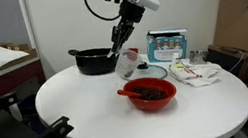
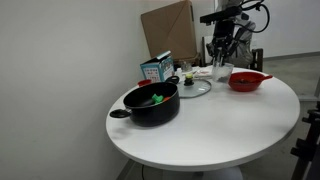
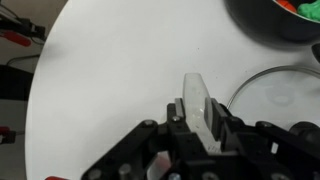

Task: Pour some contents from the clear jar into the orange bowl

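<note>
The orange bowl [image 1: 149, 93] already has dark pieces in it, so next my gripper should turn the jar upright and move back, down onto bare table [image 1: 107, 85] beside the bowl.
My gripper [image 3: 203, 125] is shut on the clear jar [image 3: 198, 100], which stands out between the fingers as a transparent edge; its contents cannot be made out. In both exterior views the gripper [image 1: 121, 45] [image 2: 222, 58] holds the jar [image 1: 128, 60] [image 2: 222, 72] low over the white table, between the black pot and the orange bowl. The orange bowl [image 1: 149, 93] [image 2: 248, 81] sits on the table with dark pieces inside, apart from the jar. The bowl is out of the wrist view.
The black pot [image 1: 92, 61] [image 2: 152, 103] [image 3: 285, 18] holds green and orange items. A flat glass lid [image 1: 157, 72] [image 2: 193, 88] [image 3: 275, 95] lies beside the jar. A blue-white box [image 1: 169, 44] and a crumpled cloth [image 1: 200, 70] sit behind the bowl. The round white table [image 1: 90, 105] drops off all round.
</note>
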{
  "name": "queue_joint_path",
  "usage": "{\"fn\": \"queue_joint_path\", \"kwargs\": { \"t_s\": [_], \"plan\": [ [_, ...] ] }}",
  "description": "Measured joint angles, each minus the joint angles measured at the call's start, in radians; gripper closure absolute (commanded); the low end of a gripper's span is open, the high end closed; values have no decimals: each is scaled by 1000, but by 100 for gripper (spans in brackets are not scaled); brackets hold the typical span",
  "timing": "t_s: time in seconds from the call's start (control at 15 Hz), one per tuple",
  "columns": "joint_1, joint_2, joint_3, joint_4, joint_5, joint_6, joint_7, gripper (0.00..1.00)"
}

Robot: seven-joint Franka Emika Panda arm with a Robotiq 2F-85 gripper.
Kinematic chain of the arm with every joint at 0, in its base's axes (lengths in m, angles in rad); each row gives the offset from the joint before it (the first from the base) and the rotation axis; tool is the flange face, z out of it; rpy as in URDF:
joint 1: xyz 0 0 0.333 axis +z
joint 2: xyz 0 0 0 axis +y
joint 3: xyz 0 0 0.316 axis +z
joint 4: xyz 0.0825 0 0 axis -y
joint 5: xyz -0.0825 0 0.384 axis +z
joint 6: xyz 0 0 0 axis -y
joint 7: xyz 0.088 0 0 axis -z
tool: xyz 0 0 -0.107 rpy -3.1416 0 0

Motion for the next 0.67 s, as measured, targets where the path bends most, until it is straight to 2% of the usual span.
{"fn": "queue_joint_path", "kwargs": {
  "t_s": [0.4, 0.67],
  "plan": [
    [46, -122, 104, -176, -295, 287, 86, 93],
    [65, -144, 167, -285, -407, 450, 115, 93]
  ]
}}
